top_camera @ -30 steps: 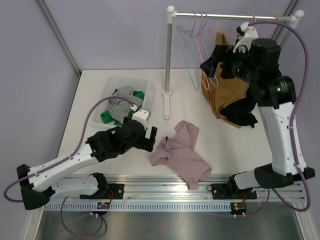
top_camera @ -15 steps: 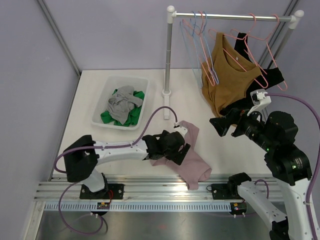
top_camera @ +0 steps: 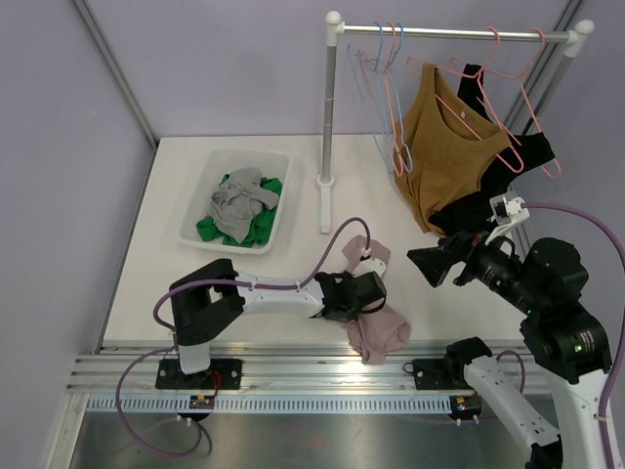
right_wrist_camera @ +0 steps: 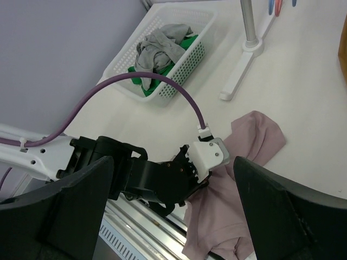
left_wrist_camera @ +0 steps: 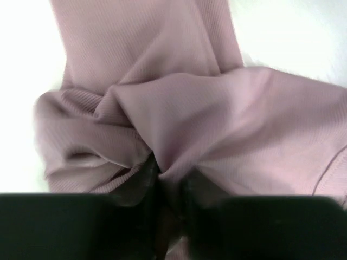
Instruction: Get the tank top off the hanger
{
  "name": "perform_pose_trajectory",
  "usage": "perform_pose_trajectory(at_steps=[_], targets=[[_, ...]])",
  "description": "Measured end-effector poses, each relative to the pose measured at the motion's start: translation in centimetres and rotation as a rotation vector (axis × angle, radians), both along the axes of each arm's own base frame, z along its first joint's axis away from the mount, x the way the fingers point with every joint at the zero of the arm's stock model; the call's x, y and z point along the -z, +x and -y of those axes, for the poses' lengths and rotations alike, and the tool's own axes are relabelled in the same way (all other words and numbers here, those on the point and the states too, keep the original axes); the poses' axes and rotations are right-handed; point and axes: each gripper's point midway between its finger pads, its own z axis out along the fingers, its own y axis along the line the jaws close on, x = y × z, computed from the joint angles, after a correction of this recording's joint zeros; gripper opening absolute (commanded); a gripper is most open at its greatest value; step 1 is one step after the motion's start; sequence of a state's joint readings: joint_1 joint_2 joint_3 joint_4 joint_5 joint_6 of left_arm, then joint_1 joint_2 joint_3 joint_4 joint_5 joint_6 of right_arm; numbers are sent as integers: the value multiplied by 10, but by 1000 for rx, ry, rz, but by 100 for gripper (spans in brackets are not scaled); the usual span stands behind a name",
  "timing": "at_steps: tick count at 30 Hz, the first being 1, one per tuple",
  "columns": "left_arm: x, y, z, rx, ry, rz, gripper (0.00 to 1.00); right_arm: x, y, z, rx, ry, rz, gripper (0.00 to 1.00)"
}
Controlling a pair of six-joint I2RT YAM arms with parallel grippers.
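Note:
I will next lift the pink garment (top_camera: 379,330) with my left gripper over the white basket already holding clothes (top_camera: 237,202), which is outward, leftward in the top view, then lower and release.
A brown tank top (top_camera: 444,147) hangs on a pink hanger (top_camera: 522,98) from the rail (top_camera: 449,33), with a black garment (top_camera: 532,149) behind it. On the table lies a pink garment (top_camera: 379,330), bunched up. My left gripper (top_camera: 374,293) is shut on a fold of it; in the left wrist view the pink garment (left_wrist_camera: 217,108) is pinched between the dark fingers (left_wrist_camera: 138,181). My right gripper (top_camera: 430,264) hovers open and holding nothing right of that, below the brown tank top. Its wrist view looks down on the pink garment (right_wrist_camera: 255,141) and the left arm.
A white basket (top_camera: 195,230) with grey and green clothes sits at the back left. The rack's white post (top_camera: 328,117) and its base stand mid-table. Blue and pink bare hangers (top_camera: 386,88) hang at the rail's left end. The metal rail of the arm bases runs along the near edge.
My left gripper slid right over the pink garment and shut on it, gathering the cloth. My right arm came down from the rack to mid-air over the table's right side.

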State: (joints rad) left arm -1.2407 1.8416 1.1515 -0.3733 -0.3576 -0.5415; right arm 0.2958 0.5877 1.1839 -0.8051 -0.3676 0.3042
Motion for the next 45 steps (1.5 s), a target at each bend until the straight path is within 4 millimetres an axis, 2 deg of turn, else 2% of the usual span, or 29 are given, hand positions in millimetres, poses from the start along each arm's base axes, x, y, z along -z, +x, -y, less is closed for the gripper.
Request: perform_pose_trajectory(at_steps=[1, 5, 8, 11, 15, 17, 20, 24, 27, 30, 32, 35, 37, 39, 42, 45], targets=[[0, -1, 0, 1, 4, 8, 0, -2, -3, 0, -2, 5, 8, 99], [-7, 1, -13, -21, 45, 33, 0, -8, -11, 3, -1, 13, 35, 100], [-29, 6, -32, -48, 82, 77, 0, -17, -16, 5, -1, 15, 54, 99], [-76, 16, -48, -83, 62, 144, 0, -25, -21, 8, 4, 17, 79, 100], [-176, 50, -70, -185, -68, 277, 0, -28, -25, 9, 6, 13, 90, 100], [-224, 68, -92, -250, -126, 346, 0, -26, -25, 10, 6, 8, 85, 99], [-280, 88, -132, -348, -175, 434, 0, -26, -26, 10, 5, 4, 84, 99], [-333, 109, -185, -461, -179, 526, 0, -27, -26, 10, 5, 5, 86, 100], [-353, 124, -219, -531, -150, 559, 0, -27, -26, 10, 5, 5, 87, 99], [-360, 145, -257, -613, -111, 558, 0, -27, -26, 10, 4, 6, 88, 99], [-357, 163, -278, -661, -89, 539, 0, -28, -26, 10, 3, 7, 89, 99], [-340, 191, -301, -701, -56, 478, 0, -30, -26, 9, -4, 11, 97, 99], [-319, 215, -313, -719, -32, 411, 0, -32, -26, 7, -13, 15, 103, 100], [-293, 242, -316, -714, -23, 331, 0, -34, -25, 5, -21, 19, 109, 99], [-237, 277, -316, -702, -2, 197, 0, -33, -19, 4, -10, 29, 98, 100], [-162, 300, -310, -682, 35, 26, 0, -29, -8, 7, 33, 36, 63, 99]])
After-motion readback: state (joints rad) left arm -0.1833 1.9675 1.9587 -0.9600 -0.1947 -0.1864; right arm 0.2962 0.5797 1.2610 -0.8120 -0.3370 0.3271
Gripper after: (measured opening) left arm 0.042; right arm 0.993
